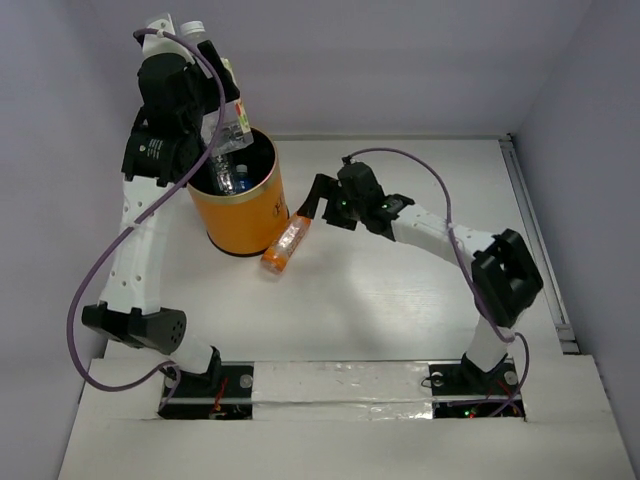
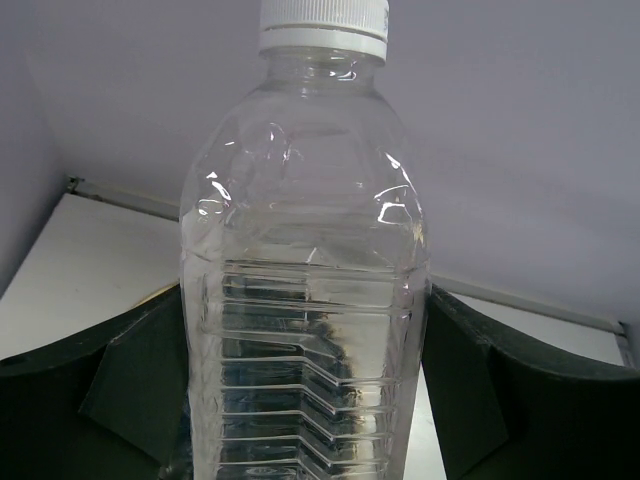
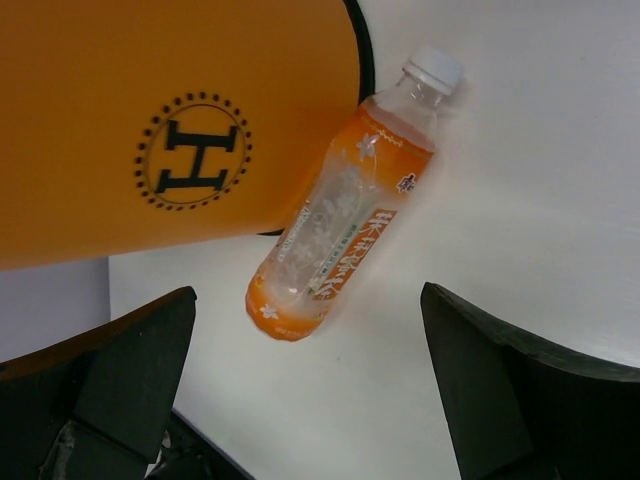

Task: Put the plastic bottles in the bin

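Note:
I should lower the clear ribbed bottle point(image 1: 228, 100) with my left gripper into the bin's opening point(image 1: 252, 164) next and release it, because the bottle still hangs above the bin's far rim.
A clear ribbed plastic bottle point(image 2: 305, 300) with a white cap stands upright between the dark fingers point(image 2: 130, 385) of my left gripper point(image 2: 305, 400), which is shut on it. In the top view this bottle point(image 1: 228, 100) hangs in my left gripper point(image 1: 212, 95) over the far rim of the orange bin point(image 1: 245, 215). Other bottles lie inside the bin, one with blue on it point(image 1: 228, 178). An orange bottle point(image 1: 285, 245) lies on the table against the bin's front right side. My right gripper point(image 1: 316, 203) hovers open just right of it; the orange bottle point(image 3: 340, 225) lies ahead of the empty right gripper point(image 3: 310, 390).
The bin's orange wall point(image 3: 170, 120) with a black H logo fills the upper left of the right wrist view. White table point(image 1: 400, 300) stretches in front of and to the right of the bin. A raised rail point(image 1: 535, 240) runs along the table's right edge.

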`<state>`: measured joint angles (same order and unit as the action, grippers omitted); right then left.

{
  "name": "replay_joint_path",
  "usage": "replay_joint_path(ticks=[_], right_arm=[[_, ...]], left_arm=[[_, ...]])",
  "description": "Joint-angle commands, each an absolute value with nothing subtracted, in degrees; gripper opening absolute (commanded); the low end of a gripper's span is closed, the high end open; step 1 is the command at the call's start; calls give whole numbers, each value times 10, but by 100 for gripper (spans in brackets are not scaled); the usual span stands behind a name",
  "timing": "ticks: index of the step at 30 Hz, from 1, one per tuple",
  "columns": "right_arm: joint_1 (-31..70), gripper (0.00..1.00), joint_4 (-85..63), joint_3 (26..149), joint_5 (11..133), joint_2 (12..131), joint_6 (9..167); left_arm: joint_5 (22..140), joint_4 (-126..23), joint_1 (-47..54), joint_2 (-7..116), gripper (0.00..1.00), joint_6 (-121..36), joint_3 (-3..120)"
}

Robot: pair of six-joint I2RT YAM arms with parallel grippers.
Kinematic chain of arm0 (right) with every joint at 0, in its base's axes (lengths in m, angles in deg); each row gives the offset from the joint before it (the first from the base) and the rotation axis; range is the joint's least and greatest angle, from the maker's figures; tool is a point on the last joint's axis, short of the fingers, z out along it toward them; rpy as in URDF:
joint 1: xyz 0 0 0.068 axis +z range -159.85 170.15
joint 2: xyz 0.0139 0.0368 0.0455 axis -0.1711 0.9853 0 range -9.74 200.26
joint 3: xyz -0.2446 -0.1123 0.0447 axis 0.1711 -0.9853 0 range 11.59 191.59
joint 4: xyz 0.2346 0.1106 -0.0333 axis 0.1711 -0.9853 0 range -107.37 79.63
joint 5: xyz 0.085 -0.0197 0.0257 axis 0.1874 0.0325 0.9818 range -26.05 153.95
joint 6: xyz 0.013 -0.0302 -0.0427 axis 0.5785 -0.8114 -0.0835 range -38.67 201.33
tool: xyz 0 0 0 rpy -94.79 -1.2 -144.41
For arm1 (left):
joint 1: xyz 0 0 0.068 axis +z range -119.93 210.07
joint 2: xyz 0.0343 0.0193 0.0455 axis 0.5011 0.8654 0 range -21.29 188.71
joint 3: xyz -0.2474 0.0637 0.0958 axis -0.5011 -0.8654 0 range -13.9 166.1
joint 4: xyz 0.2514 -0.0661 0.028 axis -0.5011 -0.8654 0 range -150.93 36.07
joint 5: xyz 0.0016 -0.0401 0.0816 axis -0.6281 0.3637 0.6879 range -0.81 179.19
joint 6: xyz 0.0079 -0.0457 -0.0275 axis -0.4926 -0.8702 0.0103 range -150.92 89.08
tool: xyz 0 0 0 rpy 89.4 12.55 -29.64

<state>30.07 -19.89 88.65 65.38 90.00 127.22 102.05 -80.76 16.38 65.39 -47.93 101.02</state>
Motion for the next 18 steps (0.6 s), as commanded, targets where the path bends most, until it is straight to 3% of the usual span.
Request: replay_joint_path(ticks=[1, 18], right_arm=[[304, 100, -219, 934, 662, 946, 1305], [309, 100, -184, 1004, 754, 1094, 1342]], left_arm=[[1042, -720, 173, 655, 55, -467, 1005], [1057, -446, 173, 613, 56, -411, 707]])
